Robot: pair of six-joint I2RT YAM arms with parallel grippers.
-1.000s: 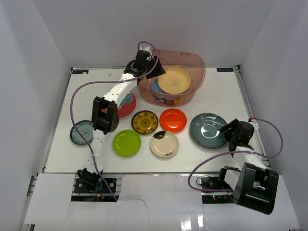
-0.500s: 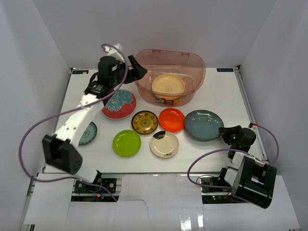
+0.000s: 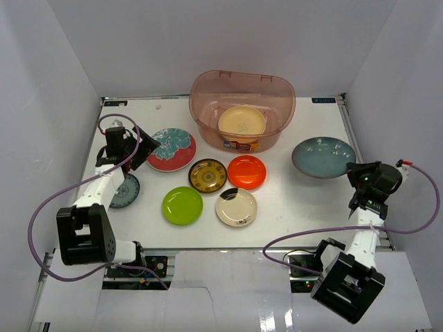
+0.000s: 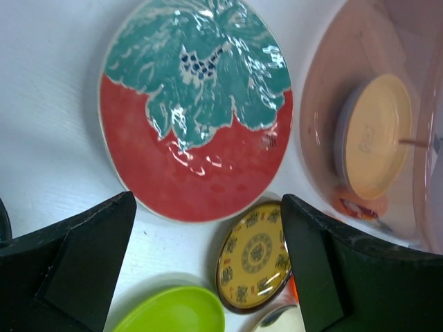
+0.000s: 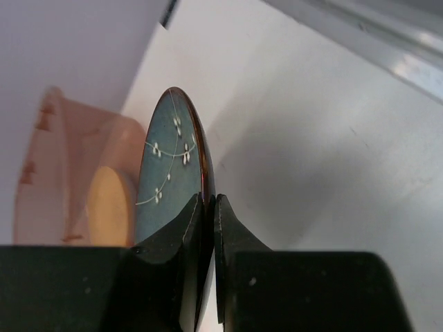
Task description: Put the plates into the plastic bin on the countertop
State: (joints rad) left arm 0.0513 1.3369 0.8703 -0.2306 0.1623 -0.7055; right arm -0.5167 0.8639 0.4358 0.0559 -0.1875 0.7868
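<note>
My right gripper is holding the dark teal plate and should next move it up and outward over the bin, then lower it onto the yellow plate (image 3: pixel 242 121).
The plastic bin (image 3: pixel 208 119) stands at the back of the countertop (image 3: pixel 297 204) with a yellow plate (image 3: pixel 242 123) lying in it. My right gripper (image 3: pixel 360 174) is shut on the rim of the dark teal plate (image 3: pixel 323 157) and holds it above the right side, apart from the bin. The right wrist view shows that plate (image 5: pixel 166 173) edge-on, pinched in the gripper (image 5: pixel 208 200). My left gripper (image 3: pixel 142 149) hangs open and empty just left of the red-teal floral plate (image 3: pixel 171 149). In the left wrist view that plate (image 4: pixel 197 117) lies beyond the gripper (image 4: pixel 208 207).
Brown-gold (image 3: pixel 208 175), orange (image 3: pixel 248 172), lime green (image 3: pixel 183 205) and cream (image 3: pixel 236 207) plates lie mid-table. A small blue-patterned plate (image 3: pixel 126 190) sits under the left arm. White walls close in on three sides.
My left arm drew back from the bin to the table's left side and its gripper opened wide. My right gripper shut on the dark teal plate and lifted it to the right.
</note>
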